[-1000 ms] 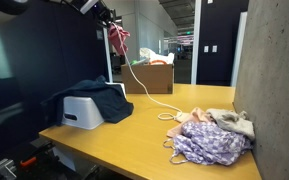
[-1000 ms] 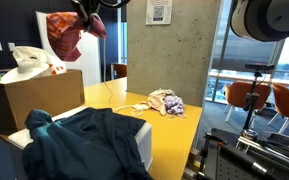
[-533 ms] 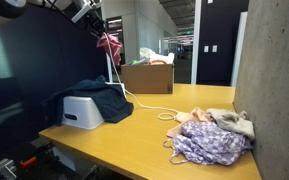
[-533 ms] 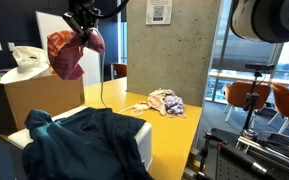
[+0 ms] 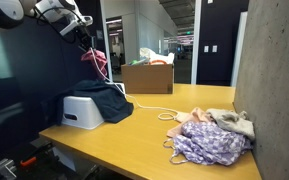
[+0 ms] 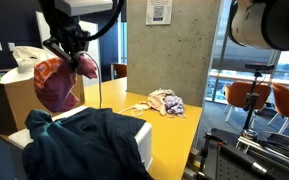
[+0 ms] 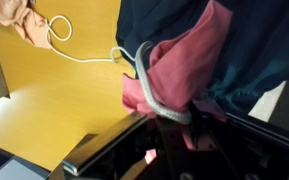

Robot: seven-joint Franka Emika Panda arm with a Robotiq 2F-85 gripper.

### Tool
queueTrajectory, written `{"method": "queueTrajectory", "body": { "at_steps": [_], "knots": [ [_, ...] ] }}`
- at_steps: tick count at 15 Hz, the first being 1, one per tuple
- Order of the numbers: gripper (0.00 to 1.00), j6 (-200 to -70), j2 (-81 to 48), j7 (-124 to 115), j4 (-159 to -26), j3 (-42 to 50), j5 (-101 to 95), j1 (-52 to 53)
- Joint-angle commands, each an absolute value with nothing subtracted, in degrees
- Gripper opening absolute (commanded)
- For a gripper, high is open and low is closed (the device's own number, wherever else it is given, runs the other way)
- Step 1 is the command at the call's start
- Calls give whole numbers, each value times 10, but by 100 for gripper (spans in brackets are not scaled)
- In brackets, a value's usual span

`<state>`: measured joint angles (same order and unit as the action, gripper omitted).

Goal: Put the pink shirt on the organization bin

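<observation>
The pink shirt (image 6: 59, 82) is hanging clear above the garment-draped top of the bin (image 6: 68, 128). My gripper needs to lower the shirt onto it next and let go.
My gripper (image 5: 83, 39) is shut on the pink shirt (image 6: 59, 82), which hangs bunched below it in both exterior views (image 5: 94, 60). A white cord (image 7: 84, 57) is caught with the shirt and trails down to the table. The shirt hangs just above the white organization bin (image 5: 82, 112), which is draped with a dark teal garment (image 6: 84, 140). In the wrist view the pink shirt (image 7: 189, 55) fills the space in front of my jaws (image 7: 169, 112) with the dark garment behind it.
A pile of clothes (image 5: 209, 135) lies on the wooden table (image 5: 134, 140) by the concrete wall. A cardboard box (image 5: 149, 75) with items stands at the table's far end, also in an exterior view (image 6: 29, 95).
My gripper has carried the pink shirt away from the cardboard box and downward, so it now hangs over the bin and dark garment.
</observation>
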<state>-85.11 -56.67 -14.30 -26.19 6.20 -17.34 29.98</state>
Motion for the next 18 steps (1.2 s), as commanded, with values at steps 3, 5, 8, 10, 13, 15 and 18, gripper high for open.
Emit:
{"method": "queueTrajectory", "body": {
  "at_steps": [3, 5, 8, 10, 13, 15, 18],
  "knots": [
    [5, -803, -617, -174, -240, 61, -172, 324],
    [5, -808, -634, -186, -238, 65, -176, 334],
    [5, -811, -648, -209, -244, 69, -179, 349],
    [5, -808, -657, -225, -244, 69, -175, 355],
    [50, -803, -668, -238, -246, 77, -183, 368],
    [64, -801, -674, -245, -245, 86, -191, 375],
    [87, -801, -677, -256, -239, 104, -209, 382]
  ]
}}
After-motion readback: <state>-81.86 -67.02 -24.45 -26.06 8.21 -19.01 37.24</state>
